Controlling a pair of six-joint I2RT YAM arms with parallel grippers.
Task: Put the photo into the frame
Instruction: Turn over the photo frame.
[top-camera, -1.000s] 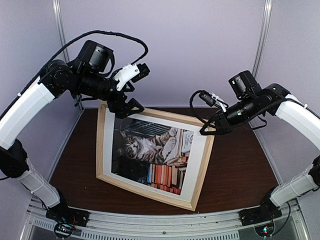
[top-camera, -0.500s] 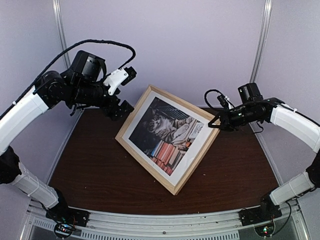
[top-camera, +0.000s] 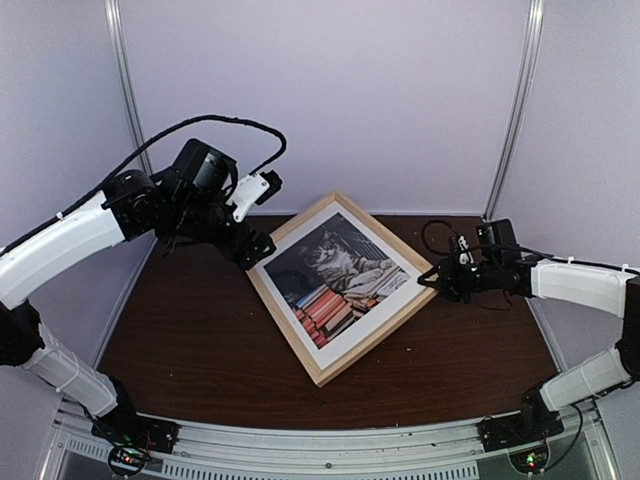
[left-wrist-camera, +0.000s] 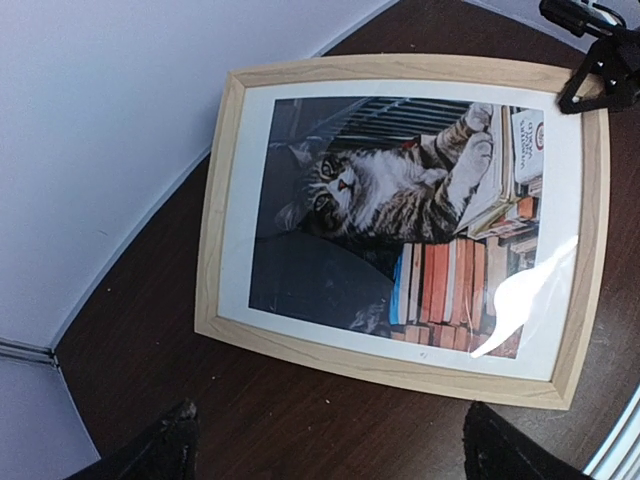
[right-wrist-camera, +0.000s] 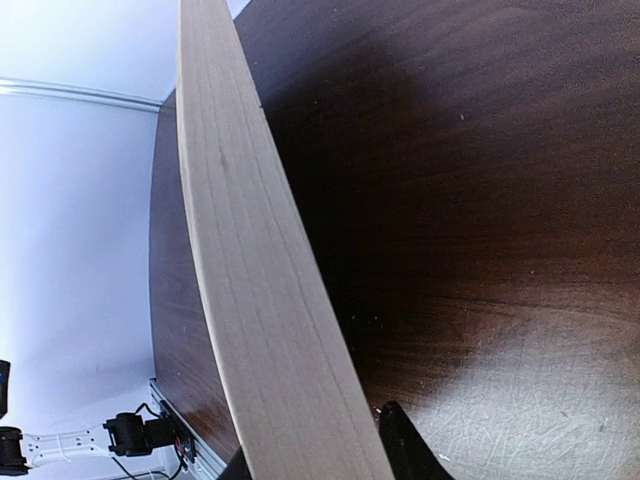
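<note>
The bare dark tabletop is below my right gripper, and there is shadow under the raised frame. I will lower the held corner onto the tabletop and let go.
The frame (top-camera: 375, 338), thin pale wood, lies low over the dark table, turned diagonally. The photo (top-camera: 340, 275) of the grey cat and orange books sits inside it, face up. My right gripper (top-camera: 430, 282) is shut on the frame's right corner. In the right wrist view the wood strip (right-wrist-camera: 250, 260) runs between its black fingertips (right-wrist-camera: 400, 440). My left gripper (top-camera: 258, 250) hovers open just off the frame's left corner, touching nothing. From the left wrist, frame (left-wrist-camera: 385, 367) and photo (left-wrist-camera: 400, 220) lie ahead of that gripper (left-wrist-camera: 335, 445), with glare over the books.
The dark brown table (top-camera: 180, 340) ends at a metal rail (top-camera: 320, 445) at the near edge. Pale lilac walls close in the back and both sides. The right gripper (left-wrist-camera: 590, 85) shows at the top right of the left wrist view.
The frame has swung down from standing steeply to lying low over the table and has turned. My right gripper came down with it. The left gripper drew away from the frame's top corner and came lower.
</note>
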